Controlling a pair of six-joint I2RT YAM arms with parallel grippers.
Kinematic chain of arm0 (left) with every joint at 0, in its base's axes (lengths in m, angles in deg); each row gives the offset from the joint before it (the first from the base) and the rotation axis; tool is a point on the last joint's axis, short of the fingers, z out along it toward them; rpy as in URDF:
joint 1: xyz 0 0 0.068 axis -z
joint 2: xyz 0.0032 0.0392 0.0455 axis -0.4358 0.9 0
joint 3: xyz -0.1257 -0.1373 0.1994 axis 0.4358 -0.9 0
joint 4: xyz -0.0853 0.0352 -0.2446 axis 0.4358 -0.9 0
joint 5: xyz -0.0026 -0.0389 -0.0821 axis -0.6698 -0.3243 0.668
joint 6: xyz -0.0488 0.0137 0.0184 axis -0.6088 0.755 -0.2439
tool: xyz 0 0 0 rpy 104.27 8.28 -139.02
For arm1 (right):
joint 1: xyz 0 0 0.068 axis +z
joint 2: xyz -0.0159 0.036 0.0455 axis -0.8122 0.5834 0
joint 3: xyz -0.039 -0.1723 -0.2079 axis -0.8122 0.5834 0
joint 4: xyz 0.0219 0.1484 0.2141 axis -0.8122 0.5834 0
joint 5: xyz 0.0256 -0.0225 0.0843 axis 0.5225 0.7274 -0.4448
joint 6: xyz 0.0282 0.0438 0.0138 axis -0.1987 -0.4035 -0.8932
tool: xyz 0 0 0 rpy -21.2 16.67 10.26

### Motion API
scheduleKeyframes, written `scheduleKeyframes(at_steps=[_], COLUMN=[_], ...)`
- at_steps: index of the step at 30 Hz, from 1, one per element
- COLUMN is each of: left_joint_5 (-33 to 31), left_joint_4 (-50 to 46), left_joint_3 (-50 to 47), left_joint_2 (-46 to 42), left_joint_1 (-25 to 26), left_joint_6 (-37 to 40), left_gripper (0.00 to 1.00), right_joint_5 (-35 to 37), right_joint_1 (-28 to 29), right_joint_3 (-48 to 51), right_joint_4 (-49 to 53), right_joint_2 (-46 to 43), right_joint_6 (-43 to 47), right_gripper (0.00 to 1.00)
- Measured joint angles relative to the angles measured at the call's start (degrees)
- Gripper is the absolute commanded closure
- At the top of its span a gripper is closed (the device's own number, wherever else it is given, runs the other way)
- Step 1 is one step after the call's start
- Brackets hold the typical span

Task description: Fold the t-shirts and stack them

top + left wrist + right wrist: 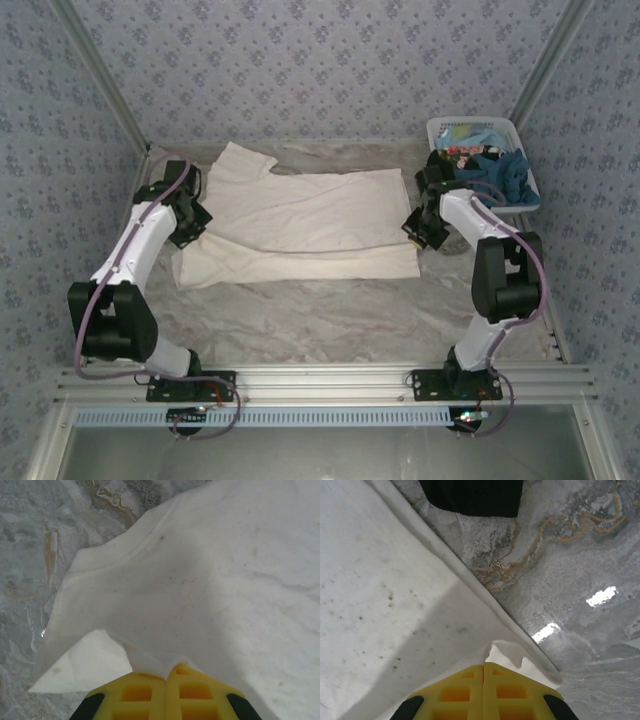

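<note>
I should ease my right gripper slightly outward over the off-white t-shirt [305, 225] next and release its hem onto the layer beneath, as its near part is already folded over.
A large off-white t-shirt [305, 225] lies spread across the middle of the table, partly folded lengthwise. My left gripper [192, 222] pinches its left edge near a sleeve; in the left wrist view the yellow jaws [166, 672] are shut on a fold of the off-white t-shirt [200, 580]. My right gripper [420, 228] holds the right hem; the right wrist view shows its gripper [484, 667] shut on a pinch of the off-white t-shirt [385, 610]. More t-shirts, black and teal-blue [500, 170], sit in the basket.
A white slatted basket [478, 128] stands at the back right corner, close behind the right arm. The marbled table surface [330, 320] lies bare in front of the shirt. Patterned walls enclose the table on three sides.
</note>
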Motion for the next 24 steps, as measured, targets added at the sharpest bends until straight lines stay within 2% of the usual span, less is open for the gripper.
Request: scheduleKeyframes(at_steps=[24], left_joint_5=[0.85], left_joint_4=[5.31], left_joint_3=[8.37], left_joint_2=[13.75], left_joint_1=[-0.66], left_joint_6=[7.69], left_gripper=[1.00], right_joint_5=[2.36], right_joint_1=[0.15], right_joint_3=[-5.60], right_joint_4=[-0.35], right_joint_2=[6.67], right_joint_6=[1.07], right_gripper=[1.00])
